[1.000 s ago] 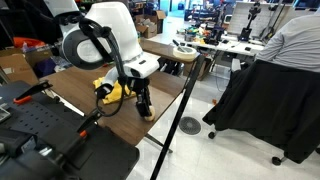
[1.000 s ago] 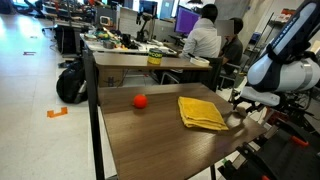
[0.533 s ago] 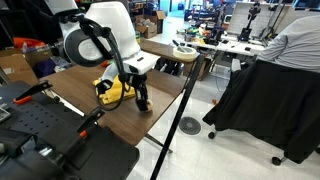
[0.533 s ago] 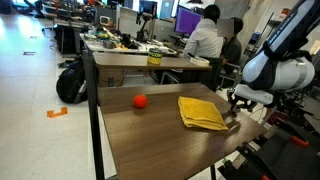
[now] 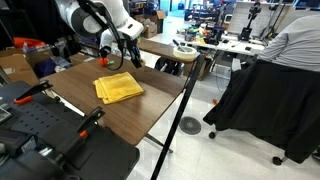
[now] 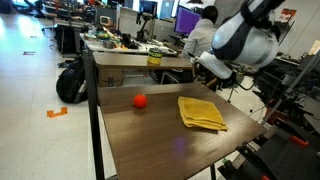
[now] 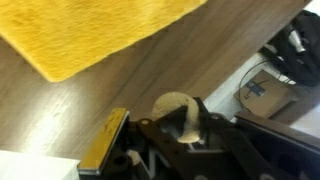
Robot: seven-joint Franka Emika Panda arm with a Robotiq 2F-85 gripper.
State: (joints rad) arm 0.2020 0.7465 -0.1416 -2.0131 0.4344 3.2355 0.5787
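I will lower my gripper toward the bare tabletop by the cloth's edge and release the rounded piece, because the wood beside the folded yellow cloth is clear.
My gripper is shut on a small pale tan rounded piece, which shows between the black jaws in the wrist view. In both exterior views the gripper hangs well above the wooden table, near its far side. The held piece shows at the gripper's fingertips in the first of those views. A folded yellow cloth lies flat on the table below the gripper. A red ball rests on the table, apart from the cloth.
A black stanchion pole stands by the table's edge. A seated person works at cluttered desks behind. A black backpack sits on the floor. Black equipment fills the near side.
The gripper closed on the small pale piece at the table's corner beside the cloth, then rose high and swung toward the table's far side with it.
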